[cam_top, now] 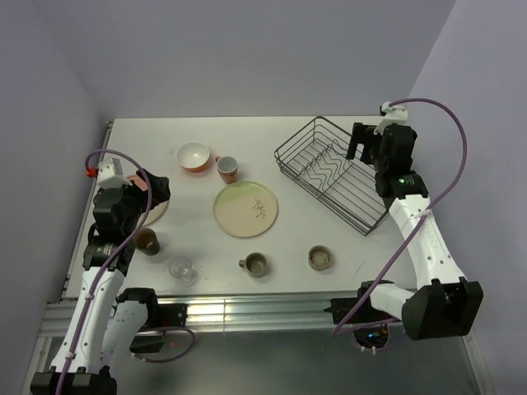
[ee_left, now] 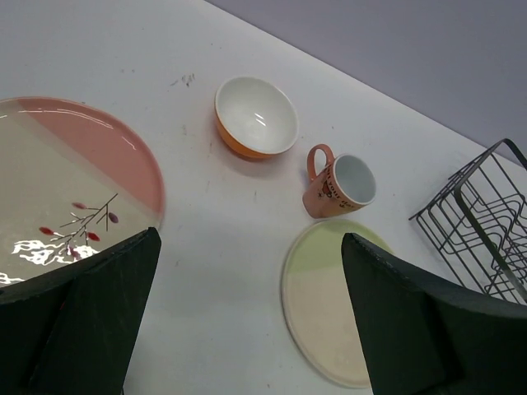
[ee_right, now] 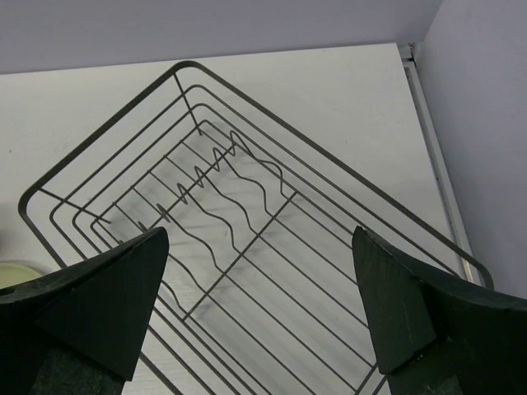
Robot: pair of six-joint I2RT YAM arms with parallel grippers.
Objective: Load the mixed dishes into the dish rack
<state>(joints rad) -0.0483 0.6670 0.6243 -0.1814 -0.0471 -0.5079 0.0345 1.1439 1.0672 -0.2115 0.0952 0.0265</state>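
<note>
The pink cup's opening admits a finger, so my left gripper will travel to the right in the top view and down onto the pink cup's rim, beside the cup's handle.
The dish rack (cam_top: 296, 136) (ee_right: 189, 64) stands at the back right with nothing in it. My right gripper (cam_top: 362, 141) (ee_right: 259, 304) hovers open above it. My left gripper (cam_top: 155, 191) (ee_left: 251, 313) is open over the pink-cream plate (ee_left: 74, 181), which the arm partly hides from above. The cream-green plate (cam_top: 245, 209) (ee_left: 329, 304) lies mid-table. Behind it are the orange bowl (cam_top: 193, 156) (ee_left: 256, 117) and the pink cup (cam_top: 227, 169) (ee_left: 338, 186). Along the front stand the brown cup (cam_top: 147, 241), clear glass (cam_top: 181, 268), grey-green cup (cam_top: 257, 263) and speckled bowl (cam_top: 320, 257).
Purple walls close the table in on the left, back and right. A metal rail (cam_top: 247, 311) runs along the near edge between the arm bases.
</note>
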